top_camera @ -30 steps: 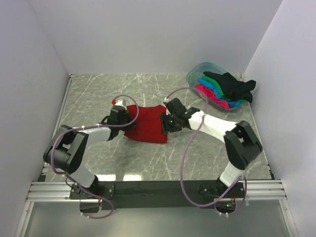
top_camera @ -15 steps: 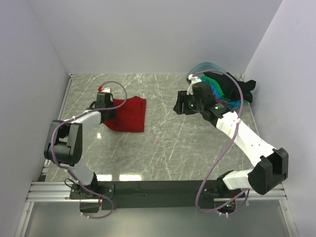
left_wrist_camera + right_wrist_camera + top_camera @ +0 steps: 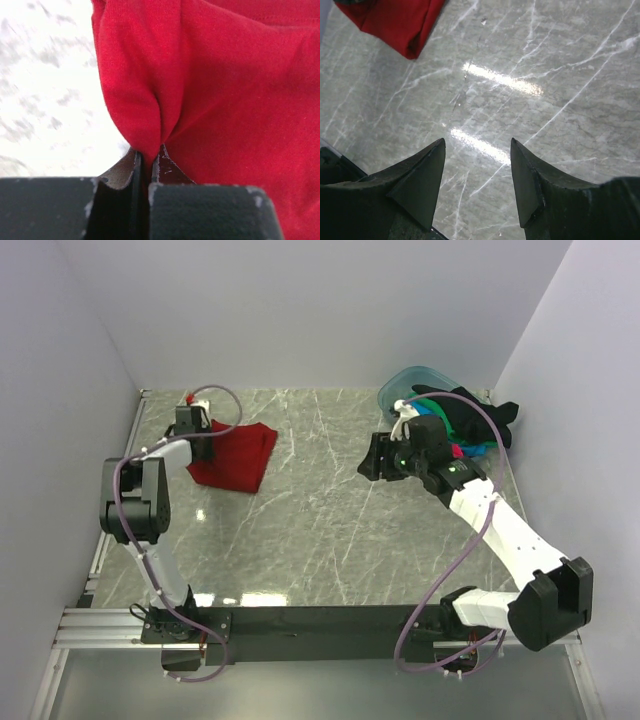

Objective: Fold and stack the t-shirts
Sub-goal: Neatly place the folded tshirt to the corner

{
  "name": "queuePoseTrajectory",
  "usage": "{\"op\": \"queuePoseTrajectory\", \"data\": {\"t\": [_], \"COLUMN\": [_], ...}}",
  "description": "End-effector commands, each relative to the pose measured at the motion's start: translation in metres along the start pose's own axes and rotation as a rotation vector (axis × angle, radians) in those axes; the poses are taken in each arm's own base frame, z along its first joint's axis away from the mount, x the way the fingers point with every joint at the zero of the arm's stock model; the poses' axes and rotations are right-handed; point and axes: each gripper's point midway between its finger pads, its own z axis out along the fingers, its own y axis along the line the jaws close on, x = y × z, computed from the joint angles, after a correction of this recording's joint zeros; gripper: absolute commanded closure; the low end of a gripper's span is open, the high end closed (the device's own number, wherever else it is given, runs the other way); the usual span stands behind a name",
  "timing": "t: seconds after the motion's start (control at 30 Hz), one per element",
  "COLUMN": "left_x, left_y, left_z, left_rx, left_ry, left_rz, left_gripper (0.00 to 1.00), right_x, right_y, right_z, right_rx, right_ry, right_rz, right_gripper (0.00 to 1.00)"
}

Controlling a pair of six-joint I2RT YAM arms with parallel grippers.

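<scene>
My left gripper drags the red t-shirt (image 3: pixel 235 455) toward the table's raised metal edge next and releases it there, since bare marble lies free to the left in the top view.
A folded dark red t-shirt (image 3: pixel 235 455) lies at the far left of the marble table. My left gripper (image 3: pixel 192 430) is shut on its left edge; the left wrist view shows a pinch of the red t-shirt (image 3: pixel 210 85) caught where the left gripper (image 3: pixel 148 152) closes. My right gripper (image 3: pixel 374 458) hangs open and empty over the table's right middle, in front of the tub. In the right wrist view the right gripper (image 3: pixel 477 145) has bare marble between its fingers, with the red t-shirt (image 3: pixel 395 20) at top left. Black (image 3: pixel 470 412), green, blue and pink t-shirts fill the tub.
A clear bluish plastic tub (image 3: pixel 396 387) stands at the back right corner. White walls enclose the table on three sides. A metal rail (image 3: pixel 320 625) with both arm bases runs along the near edge. A raised metal edge (image 3: pixel 125 470) lines the left side.
My left gripper has dragged the red t-shirt from the table's middle to the far left. My right gripper let go of it, swung back right toward the tub and opened wider.
</scene>
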Motion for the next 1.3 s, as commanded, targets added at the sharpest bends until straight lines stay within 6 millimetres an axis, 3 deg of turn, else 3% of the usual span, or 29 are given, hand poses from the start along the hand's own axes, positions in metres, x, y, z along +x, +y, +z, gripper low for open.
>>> {"op": "queuePoseTrajectory", "data": {"t": [0.0,0.1,0.27,0.7,1.1,1.2,1.23,1.27], "left_x": [-0.042,-0.048,-0.039,-0.04,-0.017,-0.022,-0.024,-0.029], "left_y": [0.032,0.059,0.1,0.135,0.167,0.175,0.176,0.18], "left_z": [0.004,0.009,0.017,0.064,0.073,0.074,0.072,0.07], "left_rx": [-0.012,-0.038,-0.098,-0.074,-0.155,-0.192,-0.201,-0.215], "left_ry": [-0.067,-0.058,-0.011,0.032,0.071,0.076,0.077,0.066], "left_rz": [0.05,0.045,0.037,-0.085,-0.071,-0.082,-0.089,-0.096], "left_gripper": [1.0,1.0,1.0,1.0,0.99,0.84,0.69,0.62], "right_x": [-0.018,-0.018,-0.02,-0.02,-0.018,-0.017,-0.018,-0.017], "right_y": [0.006,0.003,0.002,0.0,-0.006,-0.006,-0.006,-0.007], "right_z": [-0.013,-0.016,-0.02,-0.023,-0.019,-0.018,-0.017,-0.017], "right_rx": [-0.065,-0.069,-0.075,-0.061,-0.035,-0.04,-0.037,-0.033], "right_ry": [-0.081,-0.086,-0.101,-0.11,-0.102,-0.095,-0.096,-0.096], "right_rz": [-0.025,-0.021,-0.015,-0.006,-0.001,-0.002,-0.002,-0.001], "right_gripper": [0.38,0.38,0.38,0.38,0.38,0.38,0.38,0.38]}}
